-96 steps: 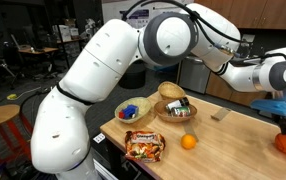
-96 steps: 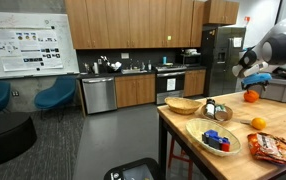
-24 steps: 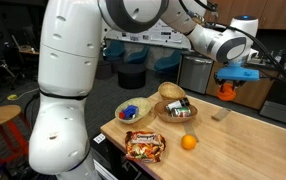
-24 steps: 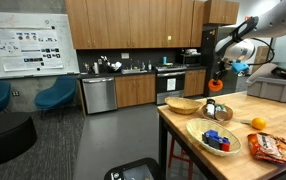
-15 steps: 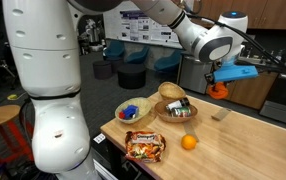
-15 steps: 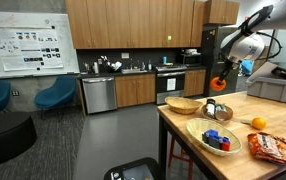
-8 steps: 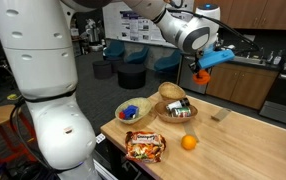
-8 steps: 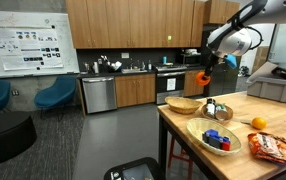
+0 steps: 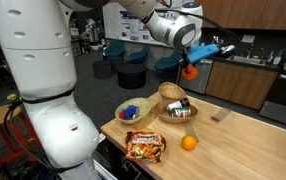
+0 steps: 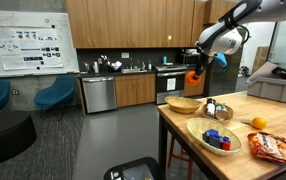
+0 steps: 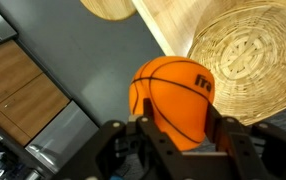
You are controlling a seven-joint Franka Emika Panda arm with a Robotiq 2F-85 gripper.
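Observation:
Next, my gripper moves down and toward the right in the wrist view into the empty woven bowl (image 9: 170, 91) to release the ball (image 9: 188, 71), which hangs high outside it.
My gripper (image 11: 178, 125) is shut on a small orange basketball (image 11: 173, 95), which fills the space between the two black fingers in the wrist view. In both exterior views the ball (image 9: 188, 71) (image 10: 194, 76) hangs high in the air beyond the table's far end, above and just outside the empty woven bowl (image 9: 170, 91) (image 10: 182, 104). The wrist view shows that empty wicker bowl (image 11: 245, 60) below and to the right of the ball.
On the wooden table (image 9: 233, 135) stand a bowl of blue items (image 9: 133, 111), a bowl with cans (image 9: 176, 109), an orange (image 9: 188, 142), a snack bag (image 9: 144, 147) and a small wooden block (image 9: 219, 115). The robot's white body (image 9: 43, 90) fills the near side.
The arm has swung the basketball from over the table's side across toward the far end near the empty bowl, and higher. The grip has not changed.

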